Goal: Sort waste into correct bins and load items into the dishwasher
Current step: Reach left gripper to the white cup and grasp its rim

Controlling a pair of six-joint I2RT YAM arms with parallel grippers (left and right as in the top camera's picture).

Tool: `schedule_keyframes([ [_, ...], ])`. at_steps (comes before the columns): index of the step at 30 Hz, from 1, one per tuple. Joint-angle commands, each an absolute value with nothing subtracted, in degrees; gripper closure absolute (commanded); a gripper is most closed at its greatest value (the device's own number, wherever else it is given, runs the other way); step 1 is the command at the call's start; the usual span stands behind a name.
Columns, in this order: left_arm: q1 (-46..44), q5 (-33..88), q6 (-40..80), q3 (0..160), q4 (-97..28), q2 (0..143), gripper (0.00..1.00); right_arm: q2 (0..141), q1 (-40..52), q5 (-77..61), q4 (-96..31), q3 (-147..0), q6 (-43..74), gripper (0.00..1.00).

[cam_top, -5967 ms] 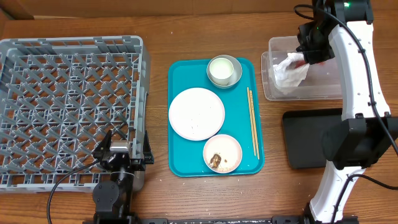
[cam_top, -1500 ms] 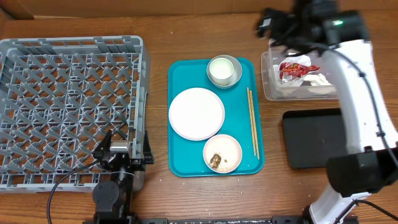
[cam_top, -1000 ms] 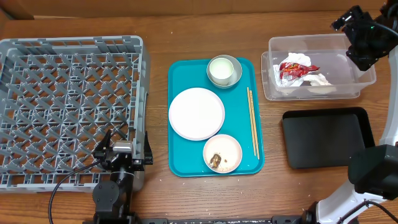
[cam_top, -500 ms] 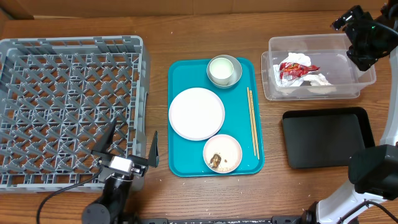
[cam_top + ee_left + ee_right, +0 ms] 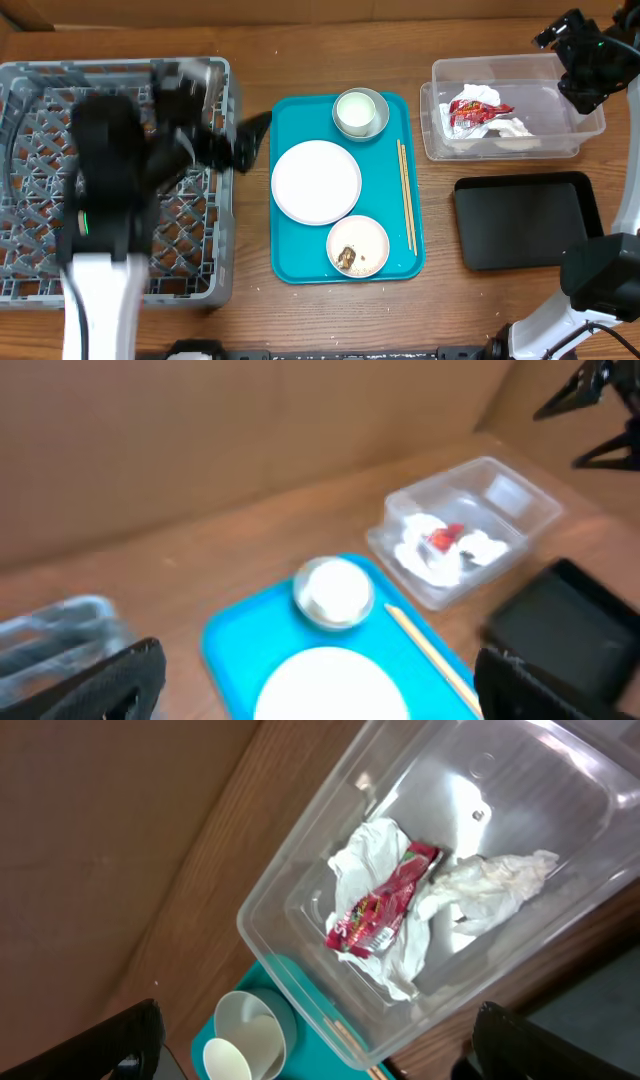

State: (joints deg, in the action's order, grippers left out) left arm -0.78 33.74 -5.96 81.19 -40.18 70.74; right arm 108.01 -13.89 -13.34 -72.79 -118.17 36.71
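I need to swing my left gripper from the rack over the teal tray and tip it down onto the cup's chopstick-side rim, because the opening of the cup faces up.
On the teal tray lie a white plate, a bowl holding a cup, a bowl with a brown lump and chopsticks. The red wrapper and white tissue lie inside the clear tub. My left gripper is blurred above the grey rack's right wall, open and empty; its wrist view has the plate between the fingers. Open and empty, my right gripper hangs over the tub's far right end, looking down at the wrapper.
The teal tray sits mid-table between rack and tub. A black tray with nothing in it lies in front of the tub. A brown cardboard wall runs along the back edge.
My left arm has risen from the table's front edge and swung over the rack toward the teal tray. The right arm has risen a little and opened its gripper above the tub.
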Motion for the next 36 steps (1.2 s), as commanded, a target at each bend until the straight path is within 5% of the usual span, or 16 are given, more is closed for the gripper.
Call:
schedule_keyframes([
  [1,-1.26,50.41,-3.2,94.48,-44.23,83.48,0.0,107.59,-14.24,-13.58,-72.55,-119.33,36.93,0.0],
  [6,-4.8,50.35,-2.98,103.68,-47.72,93.76,0.0,107.59,-14.24,-13.58,-72.55,-119.33,36.93,0.0],
  [14,-17.15,20.69,-9.19,127.9,-72.14,109.65,0.0,107.59,-14.24,-13.58,-72.55,-119.33,36.93,0.0],
  [25,-27.0,19.14,-7.6,129.86,-65.93,119.96,0.0,107.59,-14.24,-13.58,-72.55,-119.33,36.93,0.0],
  [36,-30.61,15.66,-5.48,129.86,-65.73,132.05,0.65,107.59,-14.24,-13.58,-72.55,-119.33,36.93,0.0],
])
